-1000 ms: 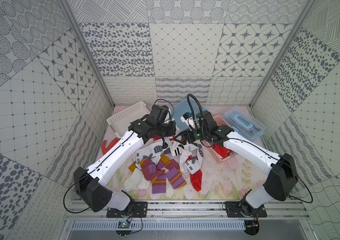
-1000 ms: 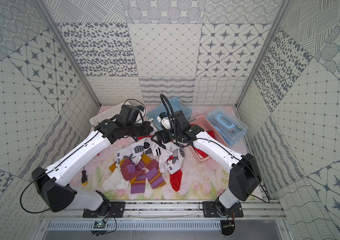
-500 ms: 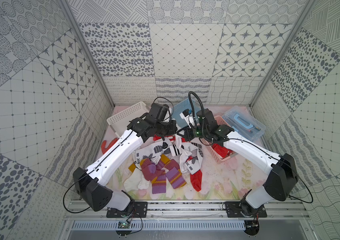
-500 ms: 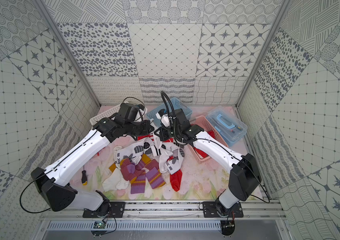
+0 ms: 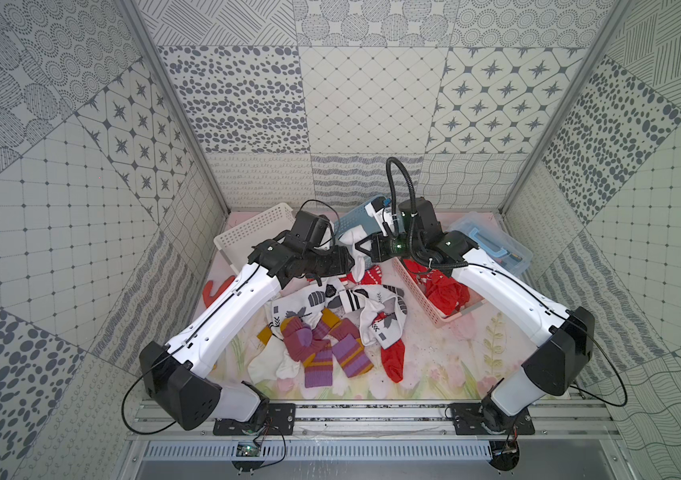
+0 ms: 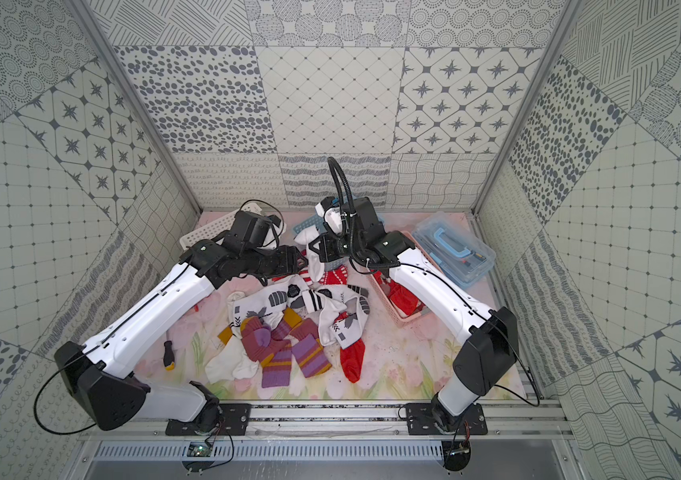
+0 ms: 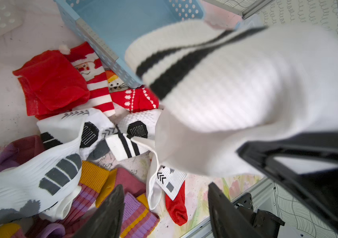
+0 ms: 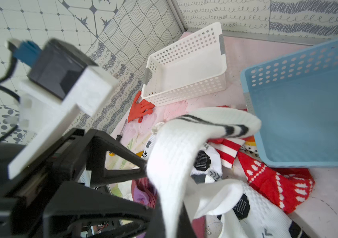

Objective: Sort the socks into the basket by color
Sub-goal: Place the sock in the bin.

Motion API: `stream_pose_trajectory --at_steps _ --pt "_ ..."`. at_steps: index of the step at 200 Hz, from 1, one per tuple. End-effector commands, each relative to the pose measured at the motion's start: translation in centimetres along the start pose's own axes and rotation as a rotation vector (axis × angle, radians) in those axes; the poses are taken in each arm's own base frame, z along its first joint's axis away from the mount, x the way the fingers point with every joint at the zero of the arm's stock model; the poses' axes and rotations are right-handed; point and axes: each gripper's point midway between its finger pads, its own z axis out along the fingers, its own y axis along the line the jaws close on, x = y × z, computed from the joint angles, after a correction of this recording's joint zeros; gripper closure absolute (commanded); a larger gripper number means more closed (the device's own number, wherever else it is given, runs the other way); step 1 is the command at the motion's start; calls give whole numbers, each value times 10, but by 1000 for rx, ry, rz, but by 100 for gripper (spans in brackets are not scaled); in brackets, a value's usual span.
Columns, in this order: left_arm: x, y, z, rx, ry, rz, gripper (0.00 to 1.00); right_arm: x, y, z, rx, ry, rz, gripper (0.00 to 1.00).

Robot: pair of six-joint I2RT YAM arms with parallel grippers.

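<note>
The blue basket is empty, so I need to carry the white sock outward over the bottom of the blue basket with my right gripper, then lower it and let it go there.
A white sock with two black stripes (image 5: 356, 261) hangs above the sock pile, and my right gripper (image 5: 365, 249) is shut on it (image 8: 176, 154). My left gripper (image 5: 350, 262) sits right beside it, open, with nothing between its fingers (image 7: 114, 206); the sock (image 7: 225, 92) fills that view just beyond them. Below lie white patterned socks (image 5: 380, 316), purple-mustard socks (image 5: 322, 353) and red socks (image 5: 392, 357). The blue basket (image 5: 355, 216) stands tilted just behind the held sock. The white basket (image 5: 247, 232) is at the back left, and the pink basket (image 5: 426, 307) holds red socks.
An orange glove (image 5: 216, 286) lies by the white basket near the left wall. A screwdriver (image 6: 169, 355) rests under my left arm. A clear box with a blue handle (image 5: 492, 245) sits at the back right. Both arms meet over the back of the pile.
The white striped sock passed from my left gripper to my right: the right shut on it, then the left opened. My right wrist rose toward the blue basket.
</note>
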Motion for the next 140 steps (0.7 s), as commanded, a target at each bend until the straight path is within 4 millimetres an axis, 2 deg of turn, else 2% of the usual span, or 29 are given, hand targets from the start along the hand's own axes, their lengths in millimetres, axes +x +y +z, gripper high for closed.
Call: stream_pose_trajectory --at_steps 1,91,140 --pt "5 21 -6 -54 -9 -10 35 -14 -17 3 41 0 49 100" --pt "26 46 -2 -127 25 -8 35 -79 -82 29 148 -77 108 100" --pt "35 55 8 -154 61 -12 36 -94 -128 43 216 -98 127 100"
